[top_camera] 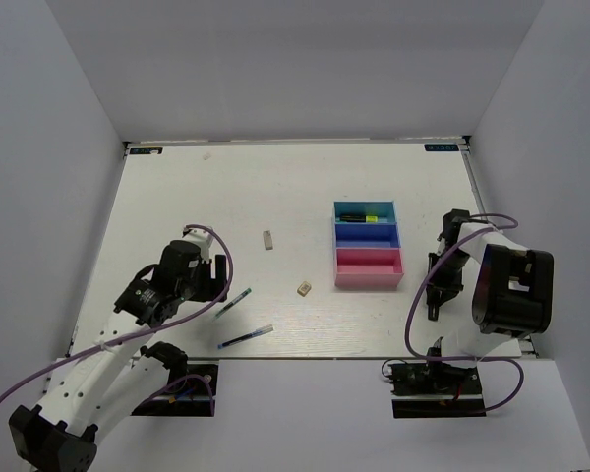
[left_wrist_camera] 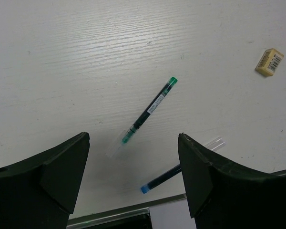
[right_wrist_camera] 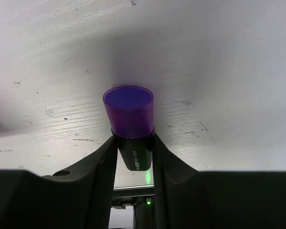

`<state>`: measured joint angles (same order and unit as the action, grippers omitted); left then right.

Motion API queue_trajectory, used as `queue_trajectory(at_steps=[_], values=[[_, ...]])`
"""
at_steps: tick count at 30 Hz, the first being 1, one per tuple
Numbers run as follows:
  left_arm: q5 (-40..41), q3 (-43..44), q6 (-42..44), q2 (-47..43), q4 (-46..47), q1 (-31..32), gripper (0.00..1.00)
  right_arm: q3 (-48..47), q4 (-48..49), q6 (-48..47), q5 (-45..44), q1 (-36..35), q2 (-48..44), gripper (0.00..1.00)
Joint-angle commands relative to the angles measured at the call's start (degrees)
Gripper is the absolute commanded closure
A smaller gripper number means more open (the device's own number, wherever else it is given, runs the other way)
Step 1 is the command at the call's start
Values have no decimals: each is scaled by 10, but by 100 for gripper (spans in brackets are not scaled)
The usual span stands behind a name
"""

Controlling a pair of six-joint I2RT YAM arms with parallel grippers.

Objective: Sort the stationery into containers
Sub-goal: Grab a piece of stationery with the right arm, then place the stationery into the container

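The cyan tray (top_camera: 365, 211) already has a black marker in it, so next my right gripper will swing outward and to the left in the top view, over the tray, to let go there.
My right gripper (right_wrist_camera: 134, 157) is shut on a black marker with a purple cap (right_wrist_camera: 129, 114), held above the table right of the trays (top_camera: 441, 280). The three joined trays stand mid-table: cyan (top_camera: 365, 208) holding a black marker with a yellow-green cap (top_camera: 366, 217), dark blue (top_camera: 367, 236), pink (top_camera: 369, 266). My left gripper (left_wrist_camera: 133, 176) is open above a teal pen (left_wrist_camera: 148, 111) and a blue pen (left_wrist_camera: 169, 175); both pens show in the top view, the teal pen (top_camera: 234, 302) and the blue pen (top_camera: 245, 337). A tan eraser (left_wrist_camera: 269, 62) lies right of them, also in the top view (top_camera: 304, 288). A grey eraser (top_camera: 267, 239) lies farther back.
The table's front edge (left_wrist_camera: 128, 212) runs just below the blue pen. White walls enclose the table on the left, back and right. The arm bases (top_camera: 438, 379) sit at the near edge.
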<state>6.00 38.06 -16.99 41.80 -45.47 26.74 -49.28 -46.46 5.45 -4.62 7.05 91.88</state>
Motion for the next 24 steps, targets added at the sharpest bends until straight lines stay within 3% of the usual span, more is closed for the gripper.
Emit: queue_trajectory(at_steps=[1, 2, 3, 9, 14, 16, 24], values=[[10, -4, 6, 4, 2, -2, 15, 23, 111, 6, -21, 2, 30, 89], [10, -4, 6, 5, 2, -3, 15, 22, 113, -4, -13, 3, 16, 99], [9, -4, 6, 6, 3, -4, 15, 21, 125, -18, 1, 3, 8, 100], [-4, -8, 12, 14, 13, -2, 15, 8, 178, -114, 109, 2, -109, 100], [-6, -12, 16, 24, 14, -3, 15, -70, 172, -224, 237, -2, -154, 100], [-6, -11, 19, 28, 16, -3, 15, -93, 165, -299, 309, -6, -152, 100], [-2, -14, 27, 60, 16, -2, 15, -273, 172, -327, 402, -37, -51, 100]])
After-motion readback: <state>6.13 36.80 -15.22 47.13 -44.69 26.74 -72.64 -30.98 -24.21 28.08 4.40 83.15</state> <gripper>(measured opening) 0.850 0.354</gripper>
